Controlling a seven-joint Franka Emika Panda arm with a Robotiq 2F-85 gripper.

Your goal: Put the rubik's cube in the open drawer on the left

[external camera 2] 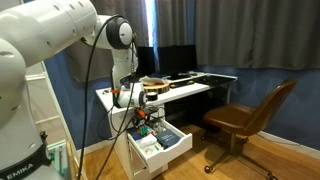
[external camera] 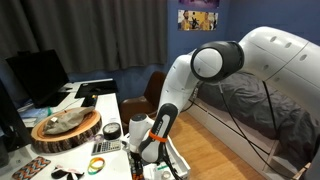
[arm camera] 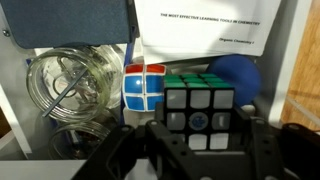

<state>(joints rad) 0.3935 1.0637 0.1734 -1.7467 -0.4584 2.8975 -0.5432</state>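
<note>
The robot should lower its gripper slightly and let go of the rubik's cube in the gap beside the blue ball, because that spot in the drawer is below the gripper.
The rubik's cube shows a white face on a black grid and a green top. In the wrist view it sits between my gripper's two black fingers, which close on its sides. It is low inside the white drawer, among other items. In both exterior views the gripper reaches down into the pulled-out drawer below the desk, and the cube can be seen there in the second.
In the drawer lie a white-and-blue small cube, a blue ball, clear glass jars and a printed booklet. A brown chair stands near the desk. A round wooden piece and a monitor are on the desk.
</note>
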